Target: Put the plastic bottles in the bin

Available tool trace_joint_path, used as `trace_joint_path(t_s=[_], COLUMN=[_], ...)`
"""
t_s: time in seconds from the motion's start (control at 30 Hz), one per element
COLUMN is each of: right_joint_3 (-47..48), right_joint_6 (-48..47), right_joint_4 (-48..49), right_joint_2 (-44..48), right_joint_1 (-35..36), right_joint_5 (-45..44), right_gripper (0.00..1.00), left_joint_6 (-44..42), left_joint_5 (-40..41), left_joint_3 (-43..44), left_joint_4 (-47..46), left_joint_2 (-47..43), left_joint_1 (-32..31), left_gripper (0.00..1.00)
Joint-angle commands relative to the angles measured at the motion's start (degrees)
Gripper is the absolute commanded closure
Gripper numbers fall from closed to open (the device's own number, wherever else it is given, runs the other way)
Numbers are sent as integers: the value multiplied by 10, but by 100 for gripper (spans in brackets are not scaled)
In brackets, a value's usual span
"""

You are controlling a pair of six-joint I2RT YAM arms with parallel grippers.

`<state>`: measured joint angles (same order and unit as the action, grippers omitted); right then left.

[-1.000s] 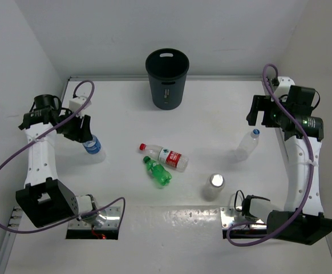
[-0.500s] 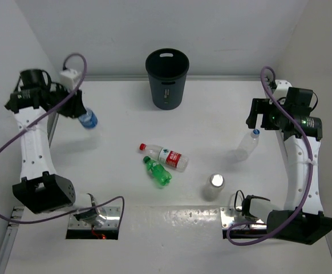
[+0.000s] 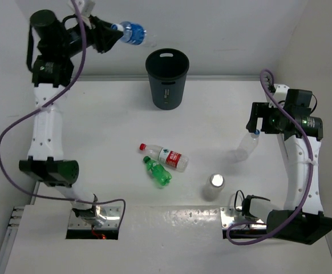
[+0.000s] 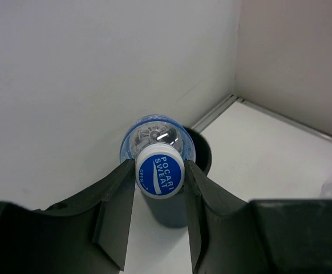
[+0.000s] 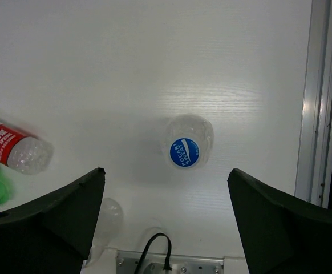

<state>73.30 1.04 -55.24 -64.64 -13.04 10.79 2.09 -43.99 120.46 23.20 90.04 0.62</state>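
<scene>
The bin's opening (image 3: 167,63) (image 4: 201,150) is below my left gripper and to its right in the top view, so my left gripper will next go down that way and let go of the bottle.
My left gripper (image 3: 113,31) is shut on the neck of a clear blue-capped bottle (image 3: 133,33) and holds it high in the air, just left of the dark grey bin (image 3: 167,80). In the left wrist view the cap (image 4: 160,176) sits between my fingers (image 4: 116,200), with the bin (image 4: 167,216) behind it. My right gripper (image 3: 257,121) is open above a second upright blue-capped bottle (image 3: 247,145), which also shows in the right wrist view (image 5: 185,153). A red-labelled bottle (image 3: 167,156) and a green bottle (image 3: 157,171) lie mid-table. A silvery-topped bottle (image 3: 214,185) stands near the front.
White walls enclose the table on the left, back and right. Metal mounting plates (image 3: 171,216) line the near edge. A metal rail (image 5: 320,114) runs along the table's right side. A black cable (image 5: 154,251) loops near the plate.
My left arm has lifted the blue-capped bottle off the left side of the table, up and right toward the bin. The right gripper has barely moved.
</scene>
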Motion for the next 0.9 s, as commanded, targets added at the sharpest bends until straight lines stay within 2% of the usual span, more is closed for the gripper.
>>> trace_joint_path(t_s=[0.0, 0.03, 0.17, 0.37, 0.63, 0.73, 0.77, 0.8, 0.87], right_joint_3=[30, 32, 26, 7, -13, -20, -23, -25, -31], right_joint_6=[-5, -5, -24, -32, -40, -46, -49, -53, -65], right_joint_4=[-8, -13, -14, -13, 0, 5, 7, 9, 14], right_joint_2=[-5, -8, -11, -13, -17, -18, -16, -17, -17], right_joint_1=[-6, -7, -12, -16, -18, -19, -18, -19, -18], right_joint_5=[-8, -9, -12, -21, -38, -45, -46, -46, -31], right_gripper=[13, 13, 13, 13, 13, 12, 12, 15, 23], left_joint_6=[67, 72, 55, -46, -96, -102, -102, -102, -102], left_joint_5=[12, 20, 66, 155, 221, 234, 234, 239, 246], left_joint_3=[61, 93, 151, 134, 122, 122, 122, 129, 138], left_joint_4=[-84, -84, -66, -26, 22, 35, 42, 42, 49], left_joint_2=[82, 121, 183, 224, 257, 269, 275, 275, 275], left_joint_1=[-45, -62, -97, -147, -193, -205, -205, -211, -211], left_gripper=[100, 100, 100, 100, 98, 79, 70, 47, 28])
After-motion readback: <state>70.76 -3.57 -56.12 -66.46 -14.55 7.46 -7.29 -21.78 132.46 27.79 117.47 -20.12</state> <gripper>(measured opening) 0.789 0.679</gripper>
